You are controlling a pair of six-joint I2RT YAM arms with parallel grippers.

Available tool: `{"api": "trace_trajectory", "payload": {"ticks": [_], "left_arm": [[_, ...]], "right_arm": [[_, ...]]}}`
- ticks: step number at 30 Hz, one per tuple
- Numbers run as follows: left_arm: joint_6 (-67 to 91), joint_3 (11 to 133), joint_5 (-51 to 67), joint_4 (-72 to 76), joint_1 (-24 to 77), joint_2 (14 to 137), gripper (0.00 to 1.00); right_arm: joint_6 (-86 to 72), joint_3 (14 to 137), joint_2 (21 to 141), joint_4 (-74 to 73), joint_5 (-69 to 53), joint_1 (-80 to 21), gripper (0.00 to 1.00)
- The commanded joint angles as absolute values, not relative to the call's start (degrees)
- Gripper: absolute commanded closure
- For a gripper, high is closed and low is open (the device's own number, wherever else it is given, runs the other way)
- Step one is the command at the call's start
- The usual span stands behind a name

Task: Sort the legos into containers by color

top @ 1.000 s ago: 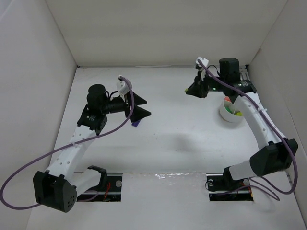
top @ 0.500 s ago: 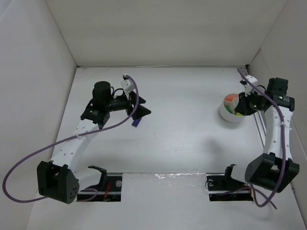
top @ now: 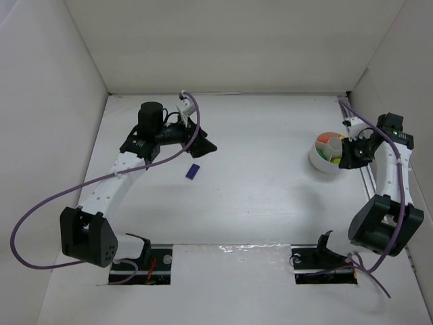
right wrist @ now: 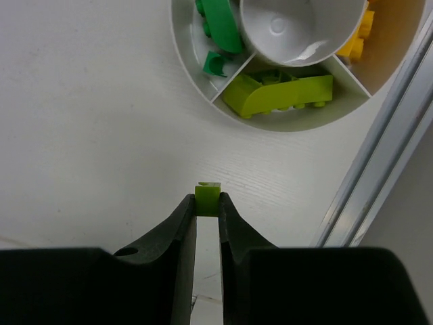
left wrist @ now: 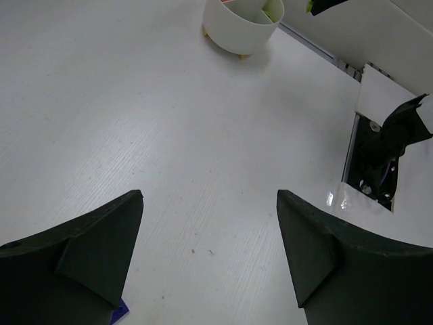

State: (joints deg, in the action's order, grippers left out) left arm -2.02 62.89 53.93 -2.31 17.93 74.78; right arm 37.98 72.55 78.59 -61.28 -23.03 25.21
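Observation:
The small lego has the same color as the lime green legos in the bowl's wedge. My right gripper will move outward over that wedge next and release the small lego there.
My right gripper is shut on a small lime green lego, held just beside the round white bowl. The bowl's wedges hold dark green legos, lime green legos and yellow legos. In the top view the bowl sits at the right with my right gripper at its right edge. A purple lego lies on the table below my left gripper, which is open and empty. The purple lego shows at the left wrist view's bottom edge.
A metal rail runs along the table's right side, close beside the bowl. White walls enclose the table on the left, back and right. The bowl also shows far off in the left wrist view.
My right arm swung from the table's middle back to the right of the bowl. My left gripper came down a little and moved toward the back, leaving the purple lego on the table.

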Motion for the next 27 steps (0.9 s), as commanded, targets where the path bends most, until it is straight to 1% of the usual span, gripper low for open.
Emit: {"api": "trace_trajectory", "payload": {"ticks": [1,2,4,5,6,13,18,26,27], "left_arm": [[-0.88,66.01,52.3,-3.6,18.11,74.27,0.23],[0.51,66.01,51.25,-2.91,18.11,74.27,0.23],[3.15,65.3,47.75,-1.41,18.11,73.74,0.19],[4.12,64.78,47.12,-1.41,18.11,73.74,0.09],[4.13,64.78,47.11,-1.41,18.11,73.74,0.0],[3.43,65.3,44.13,-2.81,18.11,73.74,0.0],[3.43,65.92,43.59,-4.65,18.11,74.36,0.0],[2.81,66.45,42.98,-5.27,18.11,74.36,0.0],[2.81,66.45,42.98,-5.27,18.11,74.36,0.0]], "right_arm": [[32.79,74.27,80.07,-56.0,-19.95,25.58,1.0],[32.0,74.96,80.68,-55.29,-19.34,25.58,1.0],[30.32,75.84,82.0,-54.15,-19.34,25.58,1.0],[29.37,76.37,82.52,-53.62,-19.34,25.58,1.0],[28.66,77.51,83.14,-53.09,-19.34,25.58,0.99],[25.58,81.73,88.93,-50.37,-18.72,25.05,0.99],[25.58,82.27,91.93,-50.36,-17.93,24.35,0.98],[25.58,82.27,92.46,-49.22,-17.93,24.35,0.98],[25.58,82.27,92.46,-49.22,-17.93,24.35,0.96]]}}
